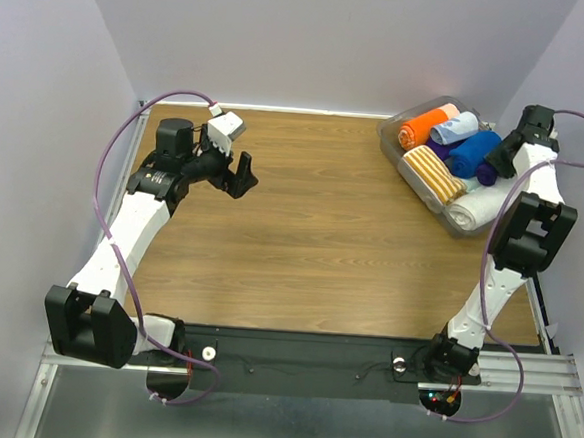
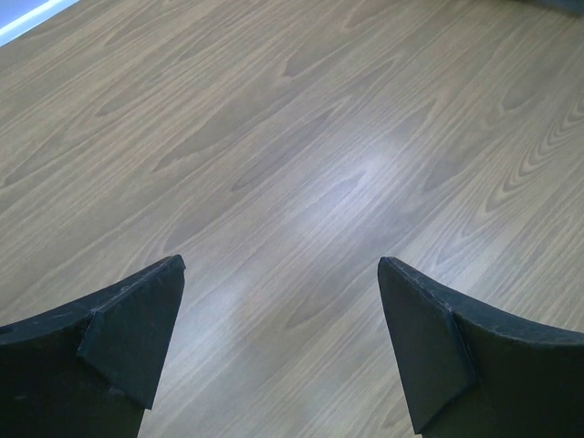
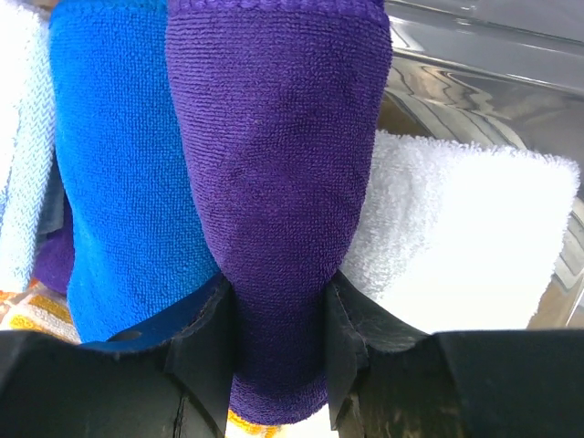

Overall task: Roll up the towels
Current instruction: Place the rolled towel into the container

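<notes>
The purple towel (image 1: 488,174) is lined up between the royal blue and white rolls, so my right gripper needs to lower, ease slightly back and release its near end there.
A rolled dark purple towel (image 3: 278,182) sits in the clear bin (image 1: 392,146) at the back right, and my right gripper (image 3: 278,319) is shut on its near end. In the top view the purple towel (image 1: 488,174) shows just below the gripper (image 1: 500,161). A rolled royal blue towel (image 3: 119,182) lies right beside it on the left, also seen from above (image 1: 472,151). My left gripper (image 2: 278,301) is open and empty above bare wood at the back left (image 1: 237,175).
The bin also holds an orange roll (image 1: 419,126), a pale blue roll (image 1: 455,127), an orange-and-white striped roll (image 1: 430,174) and a white roll (image 1: 478,204). The white roll (image 3: 456,237) lies right of the purple towel. The bin's clear wall (image 3: 493,73) stands behind.
</notes>
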`<state>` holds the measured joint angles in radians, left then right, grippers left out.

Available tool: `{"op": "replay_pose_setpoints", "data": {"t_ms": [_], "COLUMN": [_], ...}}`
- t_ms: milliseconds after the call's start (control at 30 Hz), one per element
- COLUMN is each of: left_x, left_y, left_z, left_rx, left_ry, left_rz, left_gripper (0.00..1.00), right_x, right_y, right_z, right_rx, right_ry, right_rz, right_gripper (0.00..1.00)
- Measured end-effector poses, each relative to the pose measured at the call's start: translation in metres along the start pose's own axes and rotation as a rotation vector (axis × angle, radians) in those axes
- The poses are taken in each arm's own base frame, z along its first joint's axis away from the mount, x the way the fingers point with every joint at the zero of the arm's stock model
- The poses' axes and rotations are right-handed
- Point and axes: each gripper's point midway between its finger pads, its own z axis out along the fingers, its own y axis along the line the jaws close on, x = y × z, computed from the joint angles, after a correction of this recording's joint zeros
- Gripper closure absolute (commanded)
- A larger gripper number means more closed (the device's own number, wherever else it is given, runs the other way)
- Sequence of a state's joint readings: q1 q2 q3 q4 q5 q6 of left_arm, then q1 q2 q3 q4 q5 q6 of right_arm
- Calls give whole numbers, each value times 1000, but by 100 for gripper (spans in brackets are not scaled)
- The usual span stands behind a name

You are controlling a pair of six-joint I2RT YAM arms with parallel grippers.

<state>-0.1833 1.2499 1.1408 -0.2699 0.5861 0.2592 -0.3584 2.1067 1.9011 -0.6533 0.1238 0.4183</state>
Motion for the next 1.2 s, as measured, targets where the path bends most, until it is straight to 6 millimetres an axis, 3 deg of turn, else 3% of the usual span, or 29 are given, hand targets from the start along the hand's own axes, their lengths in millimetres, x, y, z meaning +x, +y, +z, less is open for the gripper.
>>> {"op": "replay_pose_setpoints", "data": {"t_ms": [233, 500, 700, 1200], "left_x": [3, 14, 16, 16], "left_y": [1, 1, 0, 0], "left_z": [0, 5, 4, 4], "left_rx": [-8, -2, 0, -1], "left_ry": [11, 50, 58, 59], "left_rz": [-5, -54, -68, -72], "left_gripper": [1, 1, 1, 1], "right_x": [3, 18, 22, 25], "right_y": [4, -3, -1, 4], "right_z": [1, 12, 10, 2], "right_rx": [-22, -35, -74, -128], "right_ry": [12, 54, 70, 117], "right_rz": [32, 96, 144, 212], "right_gripper": [95, 99, 91, 87]}}
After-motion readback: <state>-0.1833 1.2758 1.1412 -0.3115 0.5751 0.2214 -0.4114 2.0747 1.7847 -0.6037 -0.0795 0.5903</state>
